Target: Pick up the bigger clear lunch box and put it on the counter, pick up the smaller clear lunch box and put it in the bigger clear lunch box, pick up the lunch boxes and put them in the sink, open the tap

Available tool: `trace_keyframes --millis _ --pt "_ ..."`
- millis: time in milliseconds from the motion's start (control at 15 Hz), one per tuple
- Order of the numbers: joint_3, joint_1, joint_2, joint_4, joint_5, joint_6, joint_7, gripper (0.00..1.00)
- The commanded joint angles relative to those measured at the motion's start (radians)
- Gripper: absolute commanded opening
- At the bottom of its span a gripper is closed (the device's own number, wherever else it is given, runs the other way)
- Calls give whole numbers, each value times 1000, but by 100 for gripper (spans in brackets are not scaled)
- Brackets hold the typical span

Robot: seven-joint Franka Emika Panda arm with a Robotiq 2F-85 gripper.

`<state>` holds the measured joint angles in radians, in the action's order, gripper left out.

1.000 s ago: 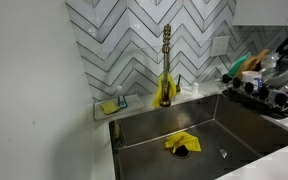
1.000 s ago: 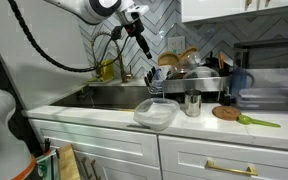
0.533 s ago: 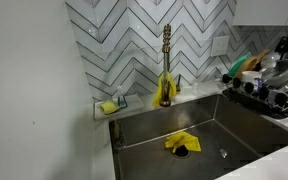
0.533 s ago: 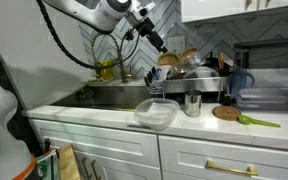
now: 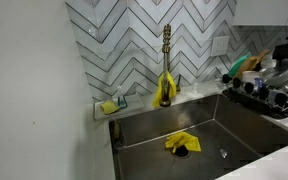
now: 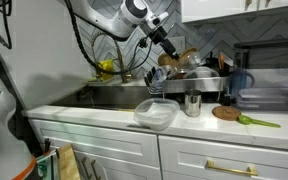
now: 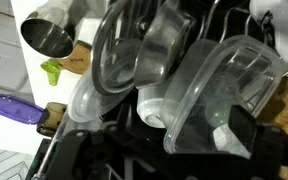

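The smaller clear lunch box's side (image 7: pixel 187 103) is between the gripper's open fingers, so the robot next needs to lower the gripper gently into the rack and close it on that side beside the steel bowl.
The bigger clear lunch box (image 6: pixel 154 113) sits on the white counter (image 6: pixel 104 113) in front of the sink (image 6: pixel 114 96). My gripper (image 6: pixel 172 48) hangs open over the dish rack (image 6: pixel 189 76). In the wrist view the gripper (image 7: pixel 182 138) is open, with a smaller clear lunch box (image 7: pixel 219 90) standing on edge in the rack just ahead of its fingers. I cannot tell whether they touch it. The sink (image 5: pixel 184 130) holds a yellow cloth (image 5: pixel 181 143). The brass tap (image 5: pixel 166 62) stands behind the basin.
The rack holds steel bowls (image 7: pixel 164 45) and plates (image 6: pixel 184 57). A steel cup (image 6: pixel 192 104), a round wooden board (image 6: pixel 225 113) and a green utensil (image 6: pixel 256 121) lie on the counter. A sponge holder (image 5: pixel 110 105) sits at the sink's back corner.
The arm has moved a short way across by the dish rack, and the gripper now hangs over the rack's dishes. The lunch box on the counter has not moved.
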<state>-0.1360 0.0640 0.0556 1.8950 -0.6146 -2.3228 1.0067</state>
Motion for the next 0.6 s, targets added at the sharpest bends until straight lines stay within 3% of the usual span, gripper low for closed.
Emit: trace_keyframes --millis 0,133,200,333,533 --pt "52 -58 84 -83 50 32 9 100" --pt "75 -75 116 -107 59 33 13 95" --pt "87 -84 127 -114 53 33 21 73" --pt "106 -96 147 -131 65 32 22 68" --pt "126 -109 159 -149 106 30 14 44"
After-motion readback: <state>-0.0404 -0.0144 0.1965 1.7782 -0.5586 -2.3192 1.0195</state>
